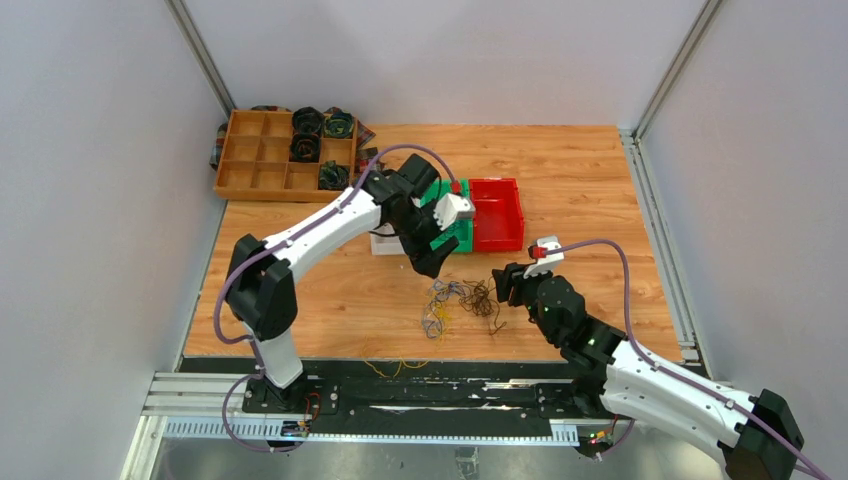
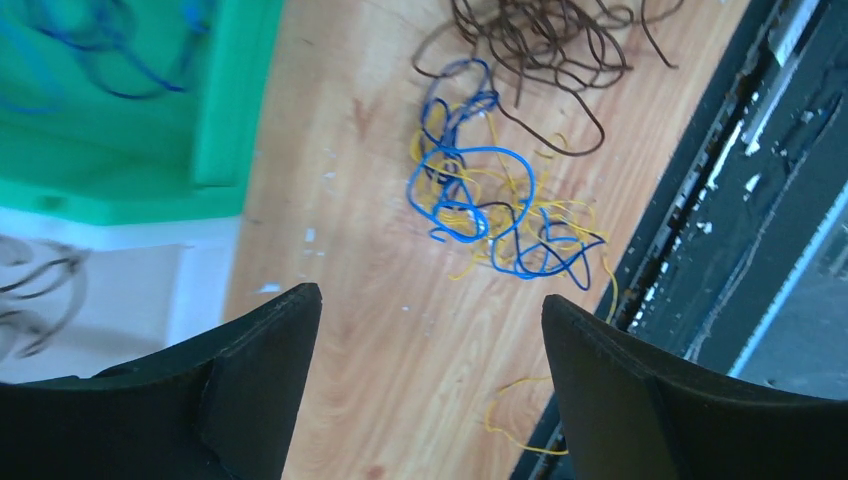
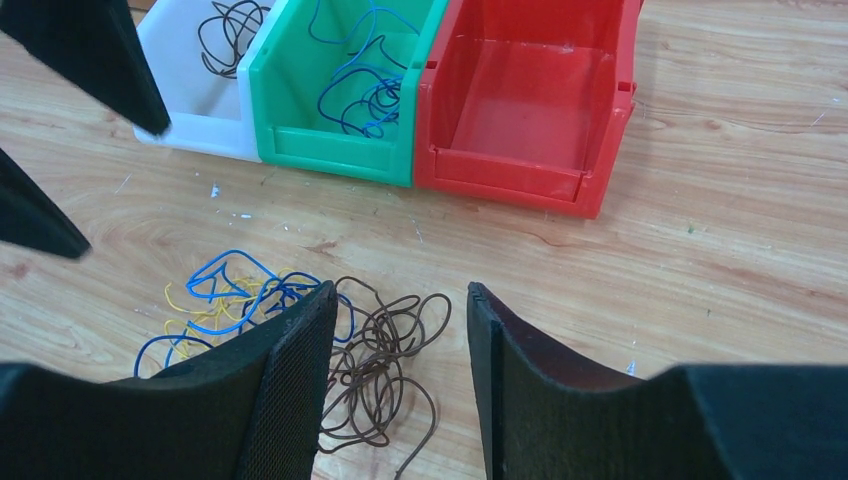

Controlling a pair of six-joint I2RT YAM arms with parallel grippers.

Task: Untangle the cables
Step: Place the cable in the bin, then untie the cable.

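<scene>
My left gripper lowers onto the blue loop's edge nearest its fingers [image 1: 434, 289] [image 2: 446, 230] next, since the loop lies on the yellow pieces of cable.
The cables [image 1: 460, 300] lie in a loose heap on the wooden table. Blue and yellow loops [image 2: 480, 200] are tangled together, and a brown bundle [image 2: 540, 50] lies beside them. My left gripper [image 2: 430, 297] hangs open above bare wood short of the heap, holding nothing; it is near the bins [image 1: 432, 262]. My right gripper [image 3: 400, 288] is open just above the brown bundle [image 3: 385, 350], with the blue and yellow loops [image 3: 230, 295] to its left. Nothing is gripped. A blue cable [image 3: 360, 90] lies in the green bin [image 3: 335, 160], and a brown one [image 3: 230, 25] in the white bin [image 3: 195, 140].
The red bin [image 3: 510, 180] stands beside the green one with nothing in it. A wooden compartment tray [image 1: 285, 155] with dark rolled coils sits at the back left. A stray yellow cable [image 1: 395, 368] lies on the black rail [image 1: 450, 385] along the near edge.
</scene>
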